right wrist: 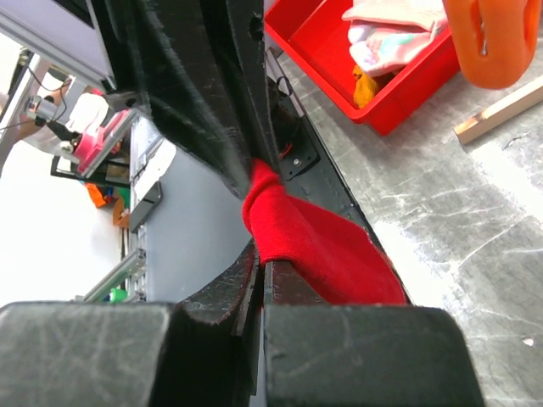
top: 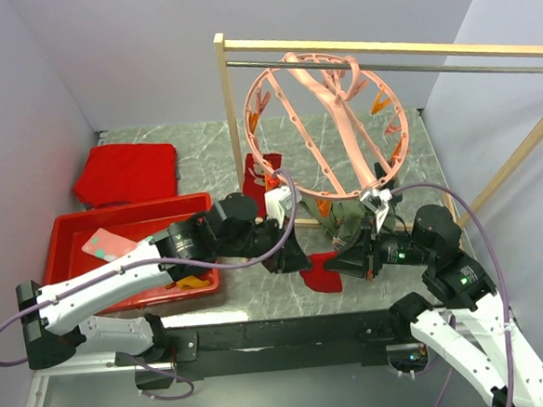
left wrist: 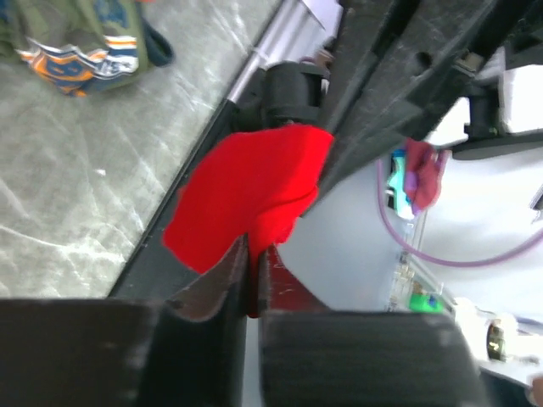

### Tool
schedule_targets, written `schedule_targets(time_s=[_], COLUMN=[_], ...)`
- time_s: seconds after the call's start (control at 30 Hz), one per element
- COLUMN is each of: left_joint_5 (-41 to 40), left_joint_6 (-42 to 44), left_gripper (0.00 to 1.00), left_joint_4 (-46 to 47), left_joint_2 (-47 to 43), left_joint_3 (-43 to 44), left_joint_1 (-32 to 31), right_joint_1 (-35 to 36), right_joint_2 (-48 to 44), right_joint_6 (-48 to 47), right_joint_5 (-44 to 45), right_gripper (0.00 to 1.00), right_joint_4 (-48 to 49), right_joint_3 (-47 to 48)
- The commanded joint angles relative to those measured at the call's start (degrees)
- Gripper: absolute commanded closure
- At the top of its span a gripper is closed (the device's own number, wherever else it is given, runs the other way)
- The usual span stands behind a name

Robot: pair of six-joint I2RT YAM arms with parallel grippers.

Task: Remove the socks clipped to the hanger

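Observation:
Next, my left gripper swings to the left in the top view, over the bin's pink sock (top: 114, 243), and releases the red sock, because the red bin already holds socks.
The salmon-pink hanger (top: 327, 125) hangs from the metal rail. A red sock (top: 254, 177) and a dark olive sock (top: 347, 221) hang from its lower clips. The olive sock also shows in the left wrist view (left wrist: 76, 42). Below the hanger, my left gripper (top: 289, 253) and right gripper (top: 345, 262) meet at a second red sock (top: 323, 272). My left gripper (left wrist: 252, 246) is shut on this red sock (left wrist: 246, 203). My right gripper (right wrist: 261, 254) is shut at the other end of the red sock (right wrist: 322, 246), which drapes over one finger.
A red bin (top: 69, 246) at the left holds a pink sock (top: 106, 243) and a mustard one (top: 193, 282); the bin also shows in the right wrist view (right wrist: 339, 51). A flat red slab (top: 125, 172) lies behind it. The wooden rack (top: 224, 114) stands around the hanger.

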Motion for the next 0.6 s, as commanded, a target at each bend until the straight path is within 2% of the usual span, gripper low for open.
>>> schedule_targets(time_s=[0.0, 0.03, 0.07, 0.13, 0.17, 0.2, 0.33, 0.43, 0.57], left_joint_5=[-6.9, -9.4, -11.5, -17.4, -19.1, -25.1, -32.9, -34.7, -36.5], left_joint_6=[-0.1, -0.7, -1.0, -1.9, -2.6, -4.4, -8.5, -11.2, -13.1], left_gripper=[0.99, 0.99, 0.99, 0.99, 0.99, 0.99, 0.99, 0.99, 0.99], left_joint_4=[-2.8, -4.1, -6.2, -8.4, -9.6, -13.0, -21.3, -25.7, -32.8], left_joint_2=[-2.1, -2.4, -2.5, -3.3, -3.6, -3.9, -5.5, -7.6, -8.6], left_joint_3=[0.6, 0.8, 1.0, 1.1, 1.2, 1.3, 1.7, 1.1, 0.9], left_joint_1=[-0.1, -0.1, 0.0, 0.3, 0.6, 1.0, 4.9, 11.3, 23.8], right_joint_1=[0.4, 0.4, 0.4, 0.4, 0.4, 0.5, 0.4, 0.5, 0.4], right_joint_2=[1.0, 1.0, 0.9, 1.1, 1.2, 1.2, 1.2, 1.2, 1.2], right_joint_6=[1.0, 0.9, 0.8, 0.5, 0.3, 0.2, -0.1, 0.0, -0.3], right_joint_5=[0.9, 1.1, 1.6, 2.7, 3.0, 3.1, 3.7, 3.8, 4.1], right_gripper=[0.94, 0.86, 0.66, 0.52, 0.41, 0.39, 0.34, 0.33, 0.32], right_joint_4=[3.5, 3.3, 2.8, 2.1, 1.5, 1.3, 0.7, 0.6, 0.2], right_joint_3=[1.2, 1.1, 1.1, 1.1, 1.1, 1.2, 1.0, 0.9, 1.0])
